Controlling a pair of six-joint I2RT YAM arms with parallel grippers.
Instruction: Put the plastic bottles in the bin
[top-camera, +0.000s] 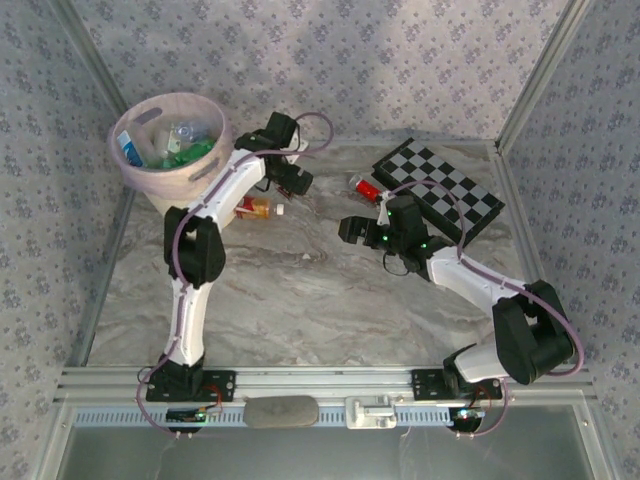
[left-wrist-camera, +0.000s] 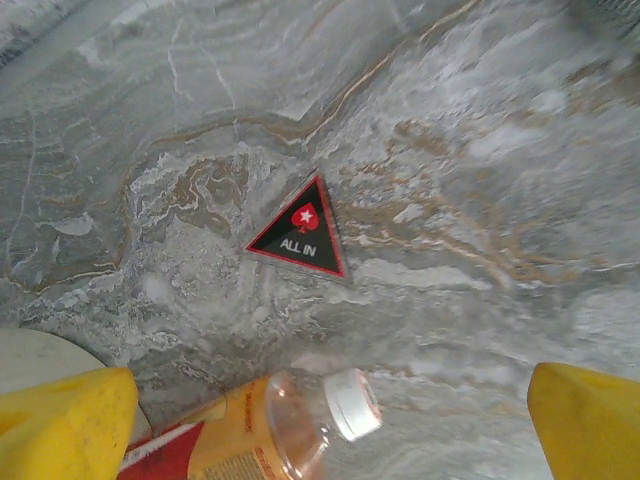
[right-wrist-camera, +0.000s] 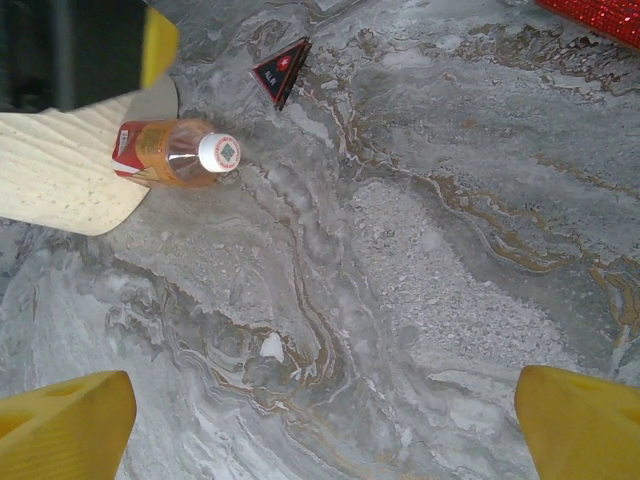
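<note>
The left gripper moves back and down to the plastic bottle next until the open fingers straddle its orange label (top-camera: 256, 208) (left-wrist-camera: 238, 432). The bottle lies below, back toward my base.
One plastic bottle (top-camera: 256, 207) with an orange-and-red label and a pale cap lies on its side on the marble table, next to the bin's foot. The pale pink bin (top-camera: 217, 168) stands at the back left and holds several clear, blue-labelled and green bottles (top-camera: 185, 145). My left gripper (top-camera: 290, 188) hovers open just right of the lying bottle. In the left wrist view that bottle (left-wrist-camera: 262, 432) lies low between the yellow fingers (left-wrist-camera: 62, 425), cap towards the middle. My right gripper (top-camera: 352, 228) stands open over bare table at mid-right, and its wrist view has the bottle (right-wrist-camera: 170, 152) far off at upper left.
A small red-and-black triangle (left-wrist-camera: 300, 232) lies on the table beyond the bottle. A short red cylinder (top-camera: 368, 188) and a black-and-white chessboard (top-camera: 440, 188) sit at the back right. The bin's cream lower body (right-wrist-camera: 55, 180) borders the bottle. Metal frame posts edge the table.
</note>
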